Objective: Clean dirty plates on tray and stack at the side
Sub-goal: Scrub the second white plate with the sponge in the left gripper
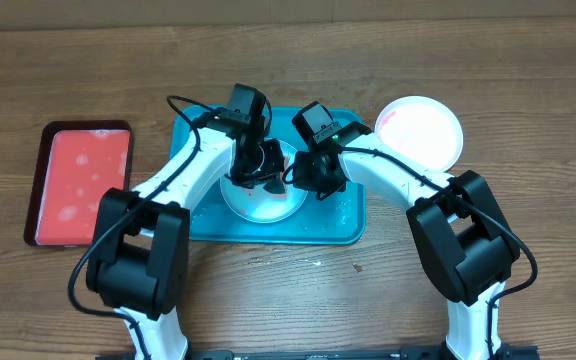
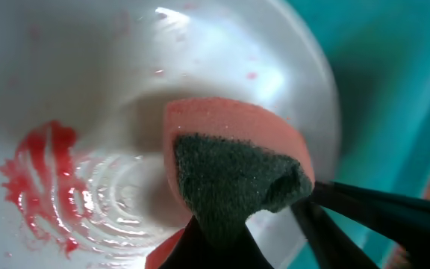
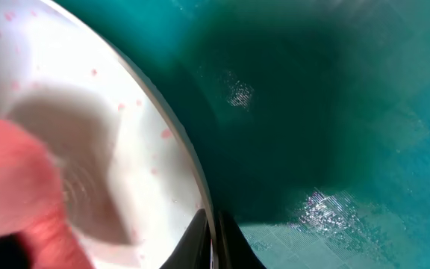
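Note:
The red tray [image 1: 78, 196] is to the left of my left gripper in the overhead view, so I will lift my left gripper, carry the sponge across and down into it, and then release the sponge.
A pale bluish-white plate [image 1: 264, 203] lies in the middle of the teal tray [image 1: 348, 225]. My left gripper [image 1: 258, 165] is shut on a pink sponge [image 2: 230, 131] with a dark green scouring side, and the sponge is just above the plate's inside [image 2: 125, 67]. A red smear [image 2: 39, 175] lies left of the sponge, with small red specks around it. My right gripper [image 1: 293, 175] is shut on the plate's right rim [image 3: 200, 187], one finger inside and one outside. A second plate [image 1: 420, 130], white with a pinkish tint, sits on the table right of the tray.
A smaller red tray [image 1: 78, 182] with a dark rim lies on the wooden table at the left. The teal tray's floor [image 3: 334, 112] is wet and shiny to the right of the plate. Both arms reach in over the tray's left and right sides.

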### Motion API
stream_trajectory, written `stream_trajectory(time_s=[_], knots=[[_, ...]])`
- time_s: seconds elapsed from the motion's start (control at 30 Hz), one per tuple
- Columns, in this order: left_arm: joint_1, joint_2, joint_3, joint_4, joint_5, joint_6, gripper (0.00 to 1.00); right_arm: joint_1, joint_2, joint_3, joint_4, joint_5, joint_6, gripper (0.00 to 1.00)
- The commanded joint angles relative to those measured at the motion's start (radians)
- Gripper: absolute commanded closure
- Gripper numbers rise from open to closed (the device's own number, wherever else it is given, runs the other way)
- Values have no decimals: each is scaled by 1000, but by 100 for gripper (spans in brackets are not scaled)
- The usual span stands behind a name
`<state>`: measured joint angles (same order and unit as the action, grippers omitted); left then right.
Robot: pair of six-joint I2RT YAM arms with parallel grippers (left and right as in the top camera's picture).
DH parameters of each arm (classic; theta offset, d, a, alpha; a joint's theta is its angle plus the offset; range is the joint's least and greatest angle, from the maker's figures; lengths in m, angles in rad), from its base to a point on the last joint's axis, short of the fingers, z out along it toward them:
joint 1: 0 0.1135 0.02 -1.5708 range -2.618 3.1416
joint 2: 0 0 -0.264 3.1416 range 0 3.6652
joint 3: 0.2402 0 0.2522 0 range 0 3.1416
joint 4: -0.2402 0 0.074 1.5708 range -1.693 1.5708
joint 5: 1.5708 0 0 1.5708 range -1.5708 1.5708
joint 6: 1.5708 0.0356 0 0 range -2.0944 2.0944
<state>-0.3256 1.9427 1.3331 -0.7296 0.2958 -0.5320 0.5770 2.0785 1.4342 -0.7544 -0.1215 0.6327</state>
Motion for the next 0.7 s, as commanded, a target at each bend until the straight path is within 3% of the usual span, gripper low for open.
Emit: stream_trajectory(time_s=[0.0,0.17,0.33,0.43,0.57,0.67], knots=[[7,68,-3,-4,-44,-33,96,5,10,-21,-24,61,23,96],[26,113,-3,-38,-151,-33,96,5,10,-21,-29,62,22,96],[93,110,12,-148,-388,-32,96,5,10,-21,-38,96,22,96],[130,110,31,-191,-454,-29,96,5,10,-21,-37,95,22,96],[166,110,79,-228,-420,-28,96,5,10,-21,-35,96,22,96],[170,110,103,-204,-278,23,96,5,10,-21,-29,95,22,96]])
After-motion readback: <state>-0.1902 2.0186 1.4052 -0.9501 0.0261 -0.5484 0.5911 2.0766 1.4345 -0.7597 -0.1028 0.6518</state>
